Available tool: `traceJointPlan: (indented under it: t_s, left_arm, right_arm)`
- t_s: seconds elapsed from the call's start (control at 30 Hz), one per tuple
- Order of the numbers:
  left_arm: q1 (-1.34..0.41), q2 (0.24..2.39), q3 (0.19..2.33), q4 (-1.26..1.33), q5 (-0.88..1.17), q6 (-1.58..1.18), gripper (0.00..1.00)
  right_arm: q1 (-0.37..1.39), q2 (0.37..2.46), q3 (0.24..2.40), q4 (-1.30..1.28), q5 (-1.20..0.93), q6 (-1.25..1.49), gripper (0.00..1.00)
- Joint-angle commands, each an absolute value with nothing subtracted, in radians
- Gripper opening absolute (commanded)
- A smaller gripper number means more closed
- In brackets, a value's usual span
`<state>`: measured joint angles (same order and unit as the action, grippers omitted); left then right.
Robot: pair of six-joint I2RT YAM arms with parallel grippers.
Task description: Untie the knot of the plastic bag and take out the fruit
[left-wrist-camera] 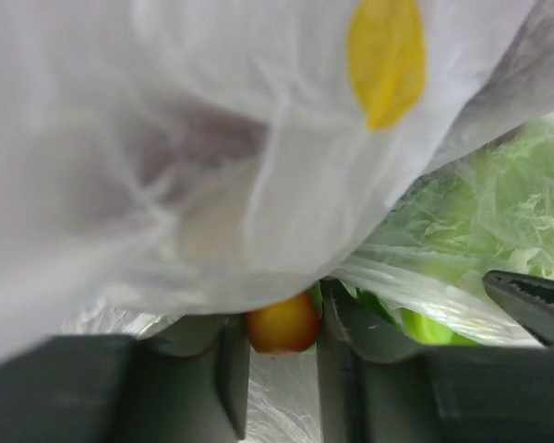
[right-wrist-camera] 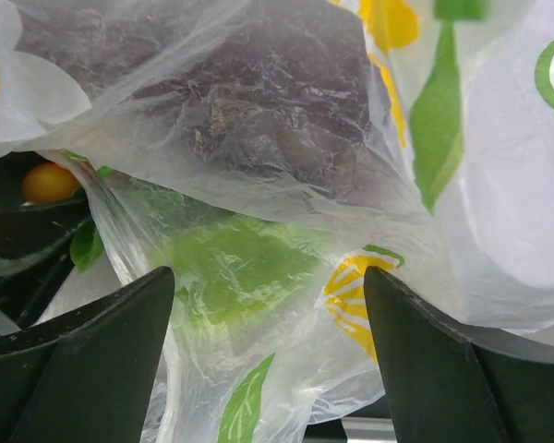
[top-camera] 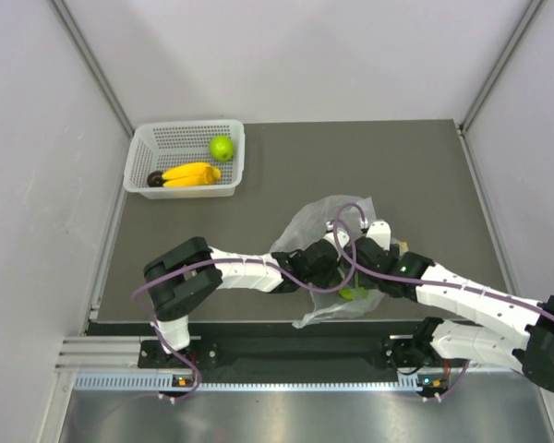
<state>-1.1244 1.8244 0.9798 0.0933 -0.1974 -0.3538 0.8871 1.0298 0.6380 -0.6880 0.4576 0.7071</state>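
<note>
The orange-red fruit should be released beside the green apple (top-camera: 228,167). That spot is to the left of my left gripper in the top view, so the gripper should lift outward over the basket next.
The clear flower-print plastic bag (top-camera: 316,218) lies crumpled near the table's front, and both grippers reach into it. My left gripper (top-camera: 329,266) is shut on a small orange-red fruit (left-wrist-camera: 282,325) under the film, with a finger (left-wrist-camera: 229,369) on each side. A green fruit (left-wrist-camera: 425,329) lies just to its right. My right gripper (top-camera: 364,262) is open (right-wrist-camera: 268,277), with bag film (right-wrist-camera: 286,369) and the green fruit (right-wrist-camera: 229,268) between its fingers. The orange-red fruit also shows in the right wrist view (right-wrist-camera: 48,182). I cannot make out the knot.
A white perforated basket (top-camera: 140,148) stands at the back left, holding a green apple (top-camera: 222,147), yellow bananas (top-camera: 192,174) and a single dark, rounded fruit (top-camera: 155,178). Grey walls close in both sides of the table. The arms meet close together at the bag.
</note>
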Motion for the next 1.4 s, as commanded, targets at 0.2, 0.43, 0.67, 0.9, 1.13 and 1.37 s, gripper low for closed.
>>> traceJointPlan:
  t_s: [0.2, 0.43, 0.67, 0.9, 1.13, 1.37]
  left_arm:
    - [-1.127, 1.703, 0.936, 0.043, -0.233, -0.365, 0.00]
    - [-1.129, 1.563, 0.905, -0.127, -0.247, -0.408, 0.00]
    - [-1.138, 1.416, 0.856, -0.302, -0.183, -0.474, 0.00]
    - [-1.146, 1.192, 0.890, -0.503, -0.216, -0.528, 0.00]
    - [-1.082, 1.055, 0.955, -0.532, -0.508, -0.487, 0.00]
    - [-0.605, 1.173, 1.080, -0.316, -0.400, -0.324, 0.00]
  right_arm:
    - [0.897, 1.017, 0.683, -0.635, 0.454, 0.695, 0.83]
    - [0.897, 1.022, 0.689, -0.630, 0.456, 0.693, 0.83]
    - [0.899, 1.023, 0.696, -0.630, 0.469, 0.696, 0.83]
    - [0.896, 1.037, 0.707, -0.629, 0.476, 0.696, 0.83]
    - [0.894, 1.046, 0.707, -0.607, 0.466, 0.689, 0.83]
    - [0.893, 1.058, 0.712, -0.585, 0.451, 0.666, 0.83]
